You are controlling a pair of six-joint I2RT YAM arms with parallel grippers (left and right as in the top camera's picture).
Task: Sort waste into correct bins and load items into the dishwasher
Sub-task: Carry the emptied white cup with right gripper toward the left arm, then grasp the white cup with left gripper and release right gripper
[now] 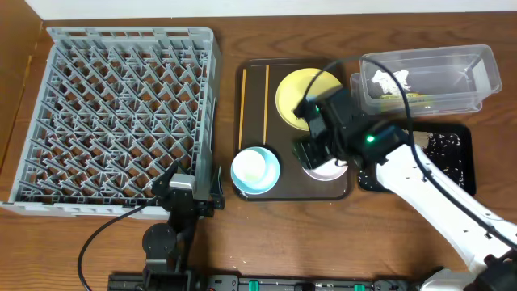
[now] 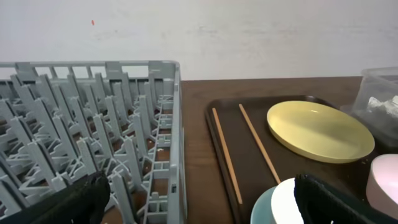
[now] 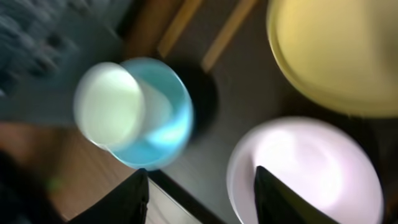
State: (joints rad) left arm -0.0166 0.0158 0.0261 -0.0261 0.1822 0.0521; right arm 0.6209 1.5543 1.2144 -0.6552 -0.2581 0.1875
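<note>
The robot's right gripper will next move from over the pink bowl (image 1: 325, 169) across and down onto the white cup's rim, which stands up out of the blue bowl.
A pale yellow plate (image 1: 300, 95), a light blue bowl (image 1: 255, 170), a pink bowl (image 1: 325, 169) and two orange sticks (image 1: 243, 101) lie on a dark brown tray (image 1: 335, 192). My right gripper (image 1: 309, 153) is open just above the pink bowl (image 3: 305, 168), beside the blue bowl (image 3: 146, 118) and below the plate (image 3: 336, 53). My left gripper (image 1: 187, 192) is open and empty at the grey rack's (image 1: 121, 121) front right corner. The clear tub (image 1: 428, 77) holds white paper (image 1: 392, 79) and a green wrapper. The black tray (image 1: 446, 158) holds crumbs.
The rack (image 2: 93, 143) fills the left of the table. In the left wrist view the sticks (image 2: 258, 143), plate (image 2: 320, 130) and blue bowl (image 2: 273, 202) sit on the brown tray. My right arm crosses over the black tray.
</note>
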